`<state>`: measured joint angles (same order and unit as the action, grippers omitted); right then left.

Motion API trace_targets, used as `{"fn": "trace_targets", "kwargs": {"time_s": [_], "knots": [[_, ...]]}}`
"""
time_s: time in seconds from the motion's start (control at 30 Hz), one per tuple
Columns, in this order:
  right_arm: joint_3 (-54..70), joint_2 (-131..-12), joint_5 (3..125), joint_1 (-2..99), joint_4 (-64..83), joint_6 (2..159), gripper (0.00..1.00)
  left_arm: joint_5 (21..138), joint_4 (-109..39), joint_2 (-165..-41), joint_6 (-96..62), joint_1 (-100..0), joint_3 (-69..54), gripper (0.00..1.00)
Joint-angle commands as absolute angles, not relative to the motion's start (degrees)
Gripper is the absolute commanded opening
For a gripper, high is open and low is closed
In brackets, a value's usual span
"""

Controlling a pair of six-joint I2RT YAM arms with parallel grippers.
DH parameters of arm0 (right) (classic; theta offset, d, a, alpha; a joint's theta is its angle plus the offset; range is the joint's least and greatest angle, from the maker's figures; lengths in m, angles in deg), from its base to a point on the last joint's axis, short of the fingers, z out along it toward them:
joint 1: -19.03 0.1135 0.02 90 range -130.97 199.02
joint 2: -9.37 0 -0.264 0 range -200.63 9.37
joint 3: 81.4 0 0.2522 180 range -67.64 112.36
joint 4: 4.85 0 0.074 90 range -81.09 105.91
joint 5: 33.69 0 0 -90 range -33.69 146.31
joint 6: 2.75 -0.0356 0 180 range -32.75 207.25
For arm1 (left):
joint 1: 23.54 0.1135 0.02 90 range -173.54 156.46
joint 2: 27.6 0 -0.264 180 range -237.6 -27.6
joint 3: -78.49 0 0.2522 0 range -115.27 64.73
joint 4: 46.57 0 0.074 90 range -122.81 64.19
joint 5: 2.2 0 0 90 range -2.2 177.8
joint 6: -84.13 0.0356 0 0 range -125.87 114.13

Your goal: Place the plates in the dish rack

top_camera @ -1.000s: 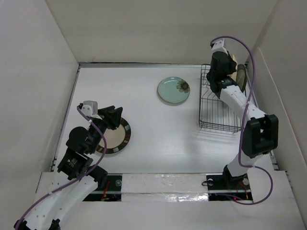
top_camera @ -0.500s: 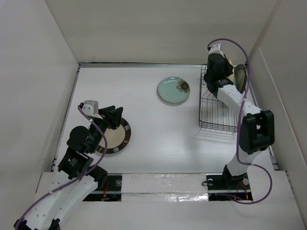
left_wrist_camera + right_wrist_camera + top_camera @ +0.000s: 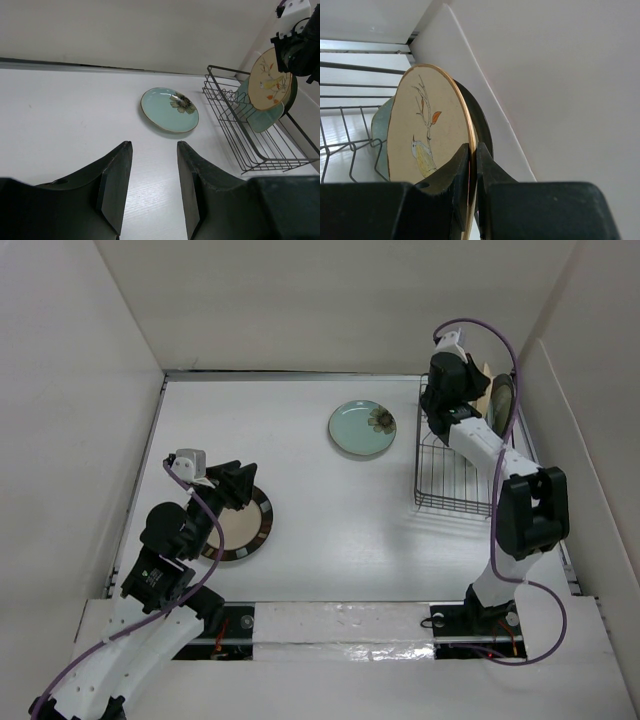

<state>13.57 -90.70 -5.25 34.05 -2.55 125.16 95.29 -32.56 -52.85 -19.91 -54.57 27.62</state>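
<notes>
The upright cream bird plate still hangs above the slots, so my right gripper should next bring it down toward the rack's wires (image 3: 380, 143) beside the pale-green plate.
My right gripper (image 3: 473, 146) is shut on the rim of a cream plate with a bird and branch (image 3: 420, 130), held upright over the far end of the black wire dish rack (image 3: 455, 475). A dark plate (image 3: 481, 125) stands right behind it and a pale-green plate (image 3: 260, 119) leans in the rack. The teal round plate with a dark flower (image 3: 362, 427) lies flat left of the rack. The cream plate with a dark striped rim (image 3: 240, 528) lies at the near left, under my open, empty left gripper (image 3: 154, 144).
White walls enclose the table on three sides; the right wall (image 3: 560, 410) runs close beside the rack. The rack's near slots (image 3: 260, 150) hold nothing. The right arm (image 3: 500, 455) stretches over the rack.
The right gripper has moved down a little over the rack with the bird plate in it. The left arm has not moved.
</notes>
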Motion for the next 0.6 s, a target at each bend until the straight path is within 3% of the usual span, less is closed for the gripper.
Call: {"fn": "trace_targets", "kwargs": {"time_s": [0.0,0.57], "knots": [[14.9,-89.6,-10.0,33.7,-10.3,126.3,0.0,95.1,-35.2,-52.2,-20.2,-54.3,27.7,0.38],[8.6,-90.8,0.1,31.2,-2.9,107.7,0.0,94.7,-35.4,-52.6,-20.2,-54.3,27.7,0.38]]}}
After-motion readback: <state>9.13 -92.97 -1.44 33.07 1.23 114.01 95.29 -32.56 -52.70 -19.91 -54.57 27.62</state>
